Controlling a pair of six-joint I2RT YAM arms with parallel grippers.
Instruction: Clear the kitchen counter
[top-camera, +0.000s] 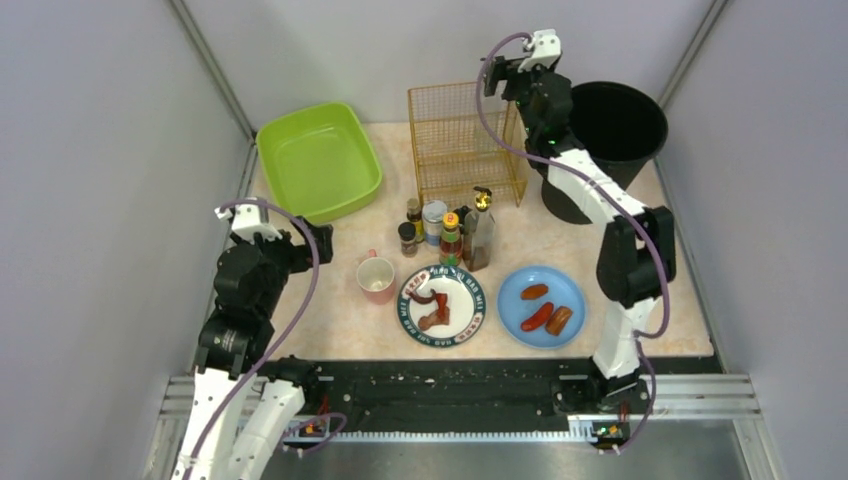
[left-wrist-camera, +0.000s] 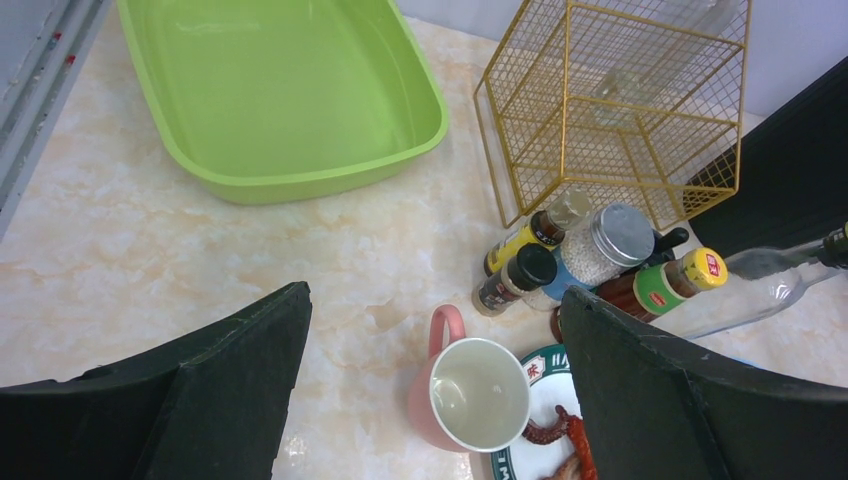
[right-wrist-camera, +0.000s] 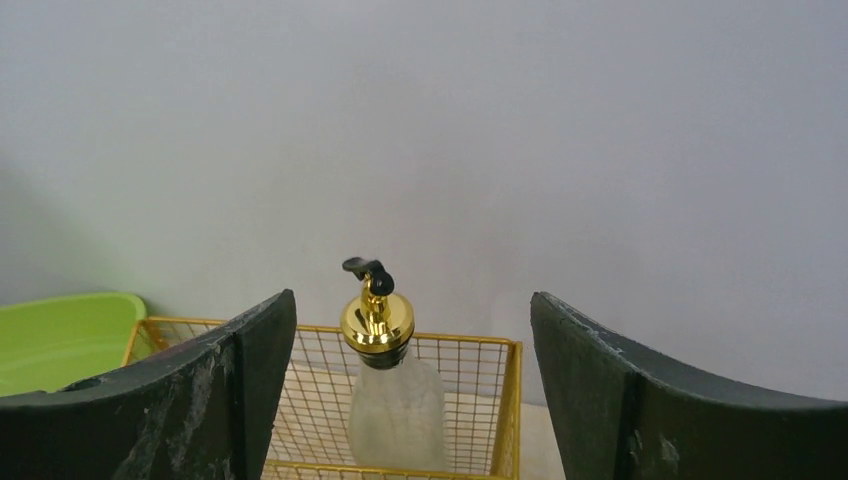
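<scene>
My right gripper is going to move back and down next, onto the neck of the gold-topped bottle (top-camera: 481, 213) by the jars. That bottle is still outside the rack (top-camera: 465, 145).
The kitchen counter (top-camera: 330, 330) is pale marbled beige. On it stand a pink mug (top-camera: 376, 279), a white plate with reddish food scraps (top-camera: 442, 305), a blue plate with three sausages (top-camera: 541, 305) and a cluster of spice jars and bottles (top-camera: 448, 228). My left gripper (top-camera: 322, 238) is open and empty, above and left of the mug (left-wrist-camera: 470, 393). My right gripper (top-camera: 490, 75) is open and empty, high over the gold wire rack (top-camera: 465, 145). In the right wrist view a frosted bottle with a gold pourer (right-wrist-camera: 385, 395) stands in the rack, between and beyond my fingers (right-wrist-camera: 250, 350).
A green tub (top-camera: 320, 160) sits empty at the back left. A black bin (top-camera: 612, 135) stands at the back right beside the rack. A black rail strip (top-camera: 440, 375) runs along the near edge. Grey walls close in on three sides.
</scene>
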